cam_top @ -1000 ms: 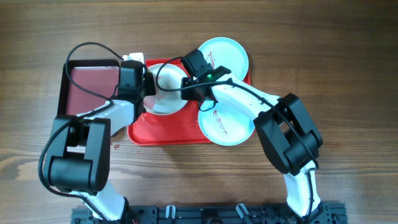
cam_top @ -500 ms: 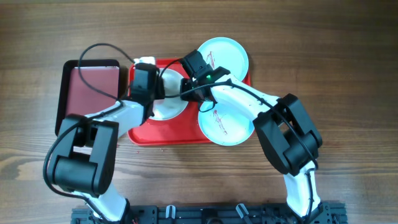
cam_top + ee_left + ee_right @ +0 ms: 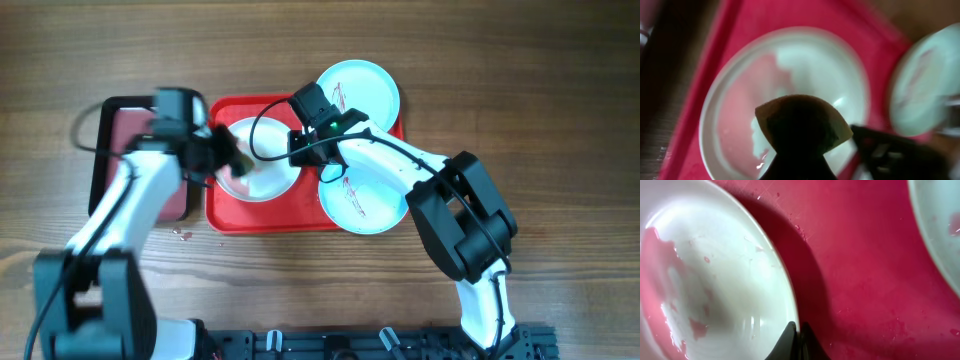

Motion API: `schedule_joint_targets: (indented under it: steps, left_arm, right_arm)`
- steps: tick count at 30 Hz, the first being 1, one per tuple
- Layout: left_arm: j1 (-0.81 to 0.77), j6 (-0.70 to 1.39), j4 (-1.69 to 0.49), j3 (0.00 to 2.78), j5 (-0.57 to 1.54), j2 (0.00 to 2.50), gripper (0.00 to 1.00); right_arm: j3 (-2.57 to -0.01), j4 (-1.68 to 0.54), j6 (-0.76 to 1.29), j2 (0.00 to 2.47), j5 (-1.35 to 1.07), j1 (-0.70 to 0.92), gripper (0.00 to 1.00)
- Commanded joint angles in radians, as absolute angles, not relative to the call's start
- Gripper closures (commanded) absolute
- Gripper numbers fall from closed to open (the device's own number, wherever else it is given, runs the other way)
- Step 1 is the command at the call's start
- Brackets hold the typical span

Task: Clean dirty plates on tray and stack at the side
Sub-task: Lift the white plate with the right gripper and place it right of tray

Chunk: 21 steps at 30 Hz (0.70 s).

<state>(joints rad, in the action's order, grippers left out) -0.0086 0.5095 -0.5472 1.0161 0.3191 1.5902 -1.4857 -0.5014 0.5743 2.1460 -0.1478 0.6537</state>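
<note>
The tabletop is bare to the right of my right gripper in the overhead view, past the red tray (image 3: 300, 215), so I need to lift the plate, carry it there, lower it and let go.
The white plate (image 3: 268, 165) lies tilted on the left half of the red tray (image 3: 300, 215); it also shows in the left wrist view (image 3: 805, 65) and the right wrist view (image 3: 715, 280). My left gripper (image 3: 225, 156) is shut on a yellow-and-dark sponge (image 3: 800, 122), which is over the plate's left side. My right gripper (image 3: 297, 150) is shut on the white plate's right rim (image 3: 796, 329). Two pale blue plates with dark scribbles lie at the tray's far right (image 3: 358, 90) and near right (image 3: 362, 197).
A black-rimmed maroon tray (image 3: 125, 150) lies left of the red tray, under my left arm. Red drops (image 3: 180, 235) sit on the wooden table in front of it. The red tray floor (image 3: 875, 265) is wet and speckled.
My left arm has swung out to the left and its gripper with the sponge has moved across the white plate's left side. The right gripper has kept its hold on the rim.
</note>
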Motion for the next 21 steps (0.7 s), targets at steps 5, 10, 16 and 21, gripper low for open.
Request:
schedule_joint_targets:
  steps: [5,10,16,21]
  left_arm:
    - [0.231,0.366,-0.732,1.065,0.281,1.4,0.96]
    - [0.234,0.366,-0.731,1.06,0.279,1.409,0.96]
    - [0.234,0.374,-0.731,1.06,0.279,1.439,0.96]
    - [0.234,0.375,-0.739,1.06,0.279,1.507,0.96]
  right_arm:
    - [-1.564,-0.626,0.41,2.132,-0.158,0.653,0.96]
    - [-1.637,-0.765,0.383,2.024,0.231,0.691,0.96]
    - [-1.637,-0.764,0.284,1.976,0.98,0.91,0.96]
    - [-1.637,-0.705,0.196,1.976,1.295,1.043,0.96]
